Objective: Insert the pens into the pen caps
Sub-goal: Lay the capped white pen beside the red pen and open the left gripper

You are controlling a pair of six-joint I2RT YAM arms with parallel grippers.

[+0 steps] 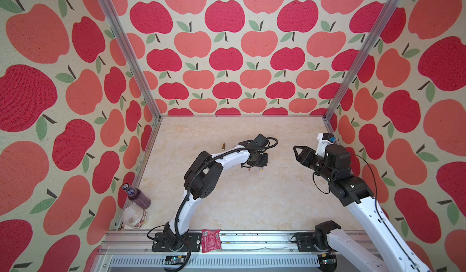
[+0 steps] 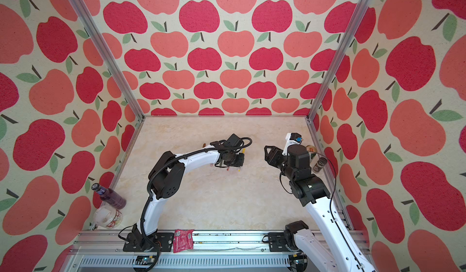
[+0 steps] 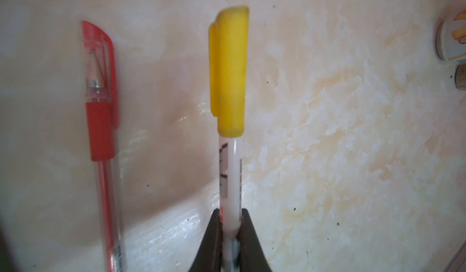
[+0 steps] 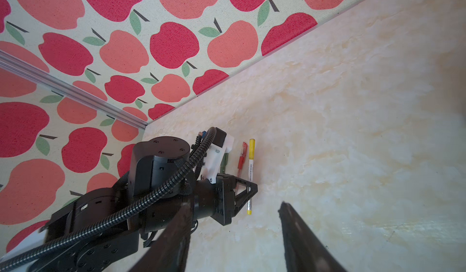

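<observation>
I will lower my left gripper next and ease it away from the red pen (image 3: 100, 132), and I will release the white pen's body on the bare tabletop, because its yellow cap is already on.
My left gripper (image 3: 230, 222) is shut on the white barrel of a pen (image 3: 230, 182) that wears a yellow cap (image 3: 230, 71). The pen sits low at the marble table, mid-field in both top views, under the left gripper (image 1: 256, 166) (image 2: 233, 162). Beside it a red pen (image 3: 100, 132) lies parallel, its red cap on. In the right wrist view the yellow-capped pen (image 4: 251, 167), the red pen (image 4: 241, 159) and a dark green pen (image 4: 224, 161) lie in a row by the left gripper (image 4: 248, 190). My right gripper (image 1: 297, 154) (image 4: 234, 204) hovers open and empty to the right.
A brown-tipped pen (image 1: 223, 146) lies behind the left arm. A purple bottle (image 1: 137, 195) and a glass jar (image 1: 135, 216) stand at the front left corner. A red packet (image 1: 211, 240) rests on the front rail. A can (image 2: 310, 150) and a spice jar (image 2: 319, 164) stand by the right wall.
</observation>
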